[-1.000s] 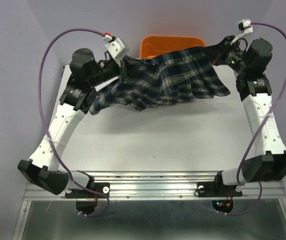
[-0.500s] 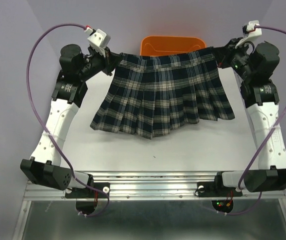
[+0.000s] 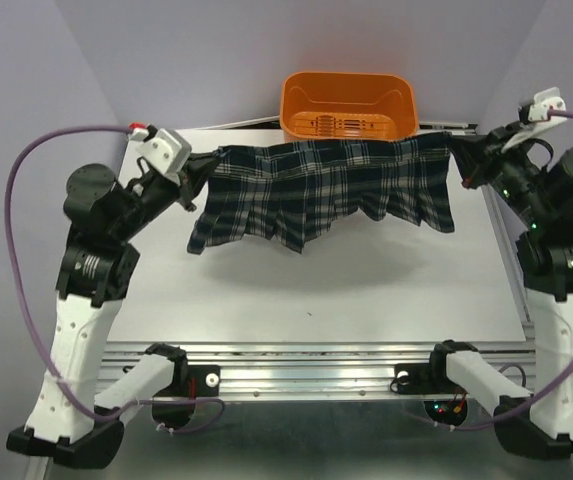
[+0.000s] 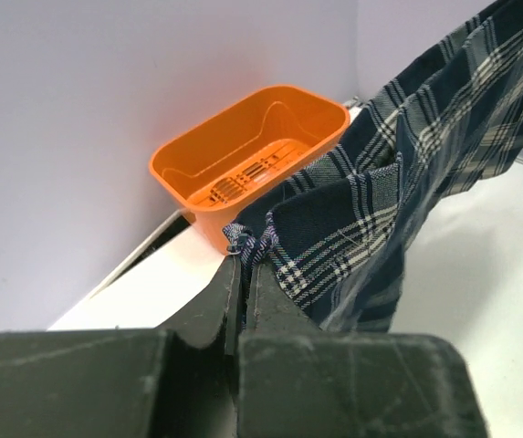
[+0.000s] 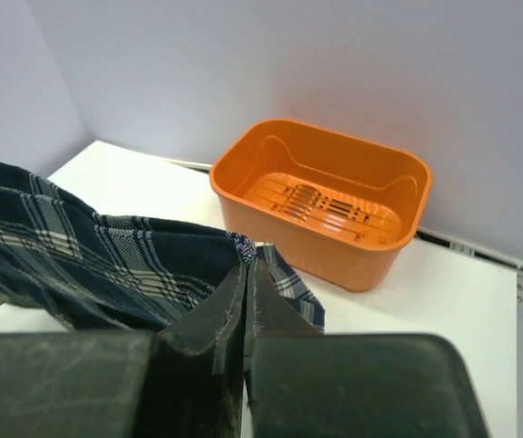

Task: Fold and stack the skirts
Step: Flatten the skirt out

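Observation:
My left gripper will next bring the pinched corner of the waistband lower and let it drop onto the white table, short of the orange basket.
One dark navy-and-green plaid skirt point(image 3: 326, 185) hangs stretched in the air between my two grippers, waistband along the top, pleated hem drooping toward the table. My left gripper point(image 3: 198, 166) is shut on the skirt's left top corner; the wrist view shows the pinched cloth point(image 4: 247, 242) at the fingertips point(image 4: 243, 265). My right gripper point(image 3: 456, 158) is shut on the right top corner, where the cloth point(image 5: 151, 265) bunches at the closed fingertips point(image 5: 247, 260). No other skirt is in view.
An orange plastic basket point(image 3: 347, 104) stands empty at the back centre of the white table point(image 3: 316, 280), just behind the held skirt; it also shows in the left wrist view point(image 4: 243, 160) and the right wrist view point(image 5: 325, 196). Purple walls enclose the table.
Both arms have pulled back toward the near edge and spread wider. The skirt went from bunched in the air between the grippers to stretched taut, and now hangs in front of the basket.

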Robot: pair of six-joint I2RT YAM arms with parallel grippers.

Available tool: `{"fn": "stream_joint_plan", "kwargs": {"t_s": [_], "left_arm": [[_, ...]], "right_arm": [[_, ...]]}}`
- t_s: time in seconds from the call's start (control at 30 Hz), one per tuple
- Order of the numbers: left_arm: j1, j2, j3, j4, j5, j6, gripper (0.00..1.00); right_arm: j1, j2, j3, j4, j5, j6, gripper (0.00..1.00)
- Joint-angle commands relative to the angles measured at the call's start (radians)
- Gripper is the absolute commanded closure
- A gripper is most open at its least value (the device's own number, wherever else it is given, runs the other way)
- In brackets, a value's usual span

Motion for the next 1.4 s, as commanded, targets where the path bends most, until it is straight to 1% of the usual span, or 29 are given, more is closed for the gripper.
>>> {"fn": "stream_joint_plan", "kwargs": {"t_s": [0.0, 0.13, 0.17, 0.27, 0.37, 0.4, 0.43, 0.47, 0.5, 0.57, 0.6, 0.63, 0.67, 0.7, 0.73, 0.77, 0.8, 0.83, 0.87, 0.93, 1.0, 1.1, 1.13, 1.2, 1.23, 1.27, 1.3, 1.33, 1.37], "left_arm": [[-0.001, -0.147, -0.014, -0.008, -0.021, 0.045, 1.0], [-0.001, -0.166, -0.013, -0.045, -0.056, 0.042, 1.0], [-0.001, -0.158, -0.005, -0.051, -0.062, 0.04, 1.0], [-0.001, -0.108, -0.025, -0.069, -0.082, 0.026, 1.0], [-0.001, -0.028, -0.085, -0.052, -0.093, 0.017, 1.0], [-0.001, 0.031, -0.1, -0.03, -0.114, 0.011, 1.0], [-0.001, 0.065, -0.111, -0.016, -0.129, 0.005, 1.0], [-0.001, 0.143, -0.131, 0.013, -0.169, 0.003, 1.0], [-0.001, 0.188, -0.146, 0.036, -0.194, 0.005, 1.0], [0.0, 0.277, -0.18, 0.088, -0.249, -0.004, 1.0], [0.005, 0.321, -0.183, 0.139, -0.278, -0.017, 1.0], [0.008, 0.422, -0.177, 0.152, -0.274, -0.041, 0.97], [0.011, 0.478, -0.13, 0.144, -0.24, -0.047, 0.84], [0.016, 0.582, -0.09, 0.123, -0.229, -0.053, 0.74], [0.016, 0.63, -0.049, 0.095, -0.223, -0.061, 0.66], [0.017, 0.676, 0.049, 0.057, -0.222, -0.063, 0.6], [0.019, 0.745, 0.105, -0.029, -0.214, -0.061, 0.49], [0.028, 0.765, 0.148, -0.064, -0.209, -0.052, 0.46], [0.036, 0.777, 0.2, -0.094, -0.205, -0.049, 0.39], [0.052, 0.756, 0.205, -0.121, -0.205, -0.047, 0.39], [0.054, 0.721, 0.152, -0.123, -0.215, -0.044, 0.39], [0.054, 0.64, 0.03, -0.118, -0.206, -0.066, 0.39], [0.054, 0.615, 0.006, -0.126, -0.205, -0.073, 0.4], [0.056, 0.607, -0.046, -0.17, -0.194, -0.086, 0.45], [0.056, 0.61, -0.062, -0.189, -0.185, -0.093, 0.47], [0.056, 0.613, -0.092, -0.219, -0.154, -0.093, 0.51], [0.056, 0.618, -0.109, -0.229, -0.137, -0.095, 0.53], [0.054, 0.627, -0.137, -0.239, -0.111, -0.099, 0.55], [0.056, 0.635, -0.145, -0.24, -0.111, -0.096, 0.55]], "right_arm": [[-0.003, -0.124, 0.023, -0.071, -0.02, -0.034, 0.99], [-0.003, -0.149, 0.033, -0.096, 0.002, -0.019, 0.99], [-0.003, -0.148, 0.025, -0.09, 0.025, 0.01, 0.99], [-0.003, -0.106, -0.047, -0.056, 0.054, 0.008, 0.99], [-0.003, -0.024, -0.143, 0.013, 0.075, 0.006, 0.99], [-0.003, 0.002, -0.209, 0.063, 0.088, 0.008, 0.99], [-0.003, 0.032, -0.237, 0.09, 0.1, 0.009, 0.99], [-0.003, 0.1, -0.262, 0.14, 0.121, 0.005, 0.99], [-0.003, 0.137, -0.282, 0.141, 0.131, 0.006, 0.99], [-0.003, 0.211, -0.331, 0.217, 0.151, 0.009, 0.99], [-0.003, 0.29, -0.343, 0.242, 0.138, 0.003, 0.97], [-0.003, 0.331, -0.351, 0.275, 0.125, 0.003, 0.86], [-0.003, 0.37, -0.351, 0.285, 0.111, 0.008, 0.77], [-0.003, 0.445, -0.34, 0.288, 0.108, 0.011, 0.55], [-0.003, 0.478, -0.327, 0.277, 0.111, 0.012, 0.45], [-0.003, 0.501, -0.296, 0.27, 0.12, 0.011, 0.38], [-0.003, 0.521, -0.277, 0.262, 0.126, -0.003, 0.31], [-0.003, 0.541, -0.261, 0.244, 0.132, -0.005, 0.28], [-0.003, 0.546, -0.248, 0.234, 0.114, -0.05, 0.26], [-0.003, 0.547, -0.216, 0.199, 0.079, -0.11, 0.24], [-0.003, 0.537, -0.219, 0.178, -0.007, -0.193, 0.24], [-0.003, 0.549, -0.23, 0.101, -0.122, -0.253, 0.26], [0.007, 0.561, -0.224, 0.037, -0.138, -0.305, 0.31], [0.018, 0.616, -0.213, -0.028, -0.15, -0.388, 0.37], [0.018, 0.638, -0.205, -0.103, -0.15, -0.419, 0.45], [0.03, 0.674, -0.196, -0.135, -0.136, -0.471, 0.48], [0.03, 0.691, -0.199, -0.158, -0.123, -0.504, 0.5], [0.058, 0.702, -0.211, -0.203, -0.08, -0.553, 0.55], [0.069, 0.713, -0.227, -0.212, -0.057, -0.554, 0.57]]}}
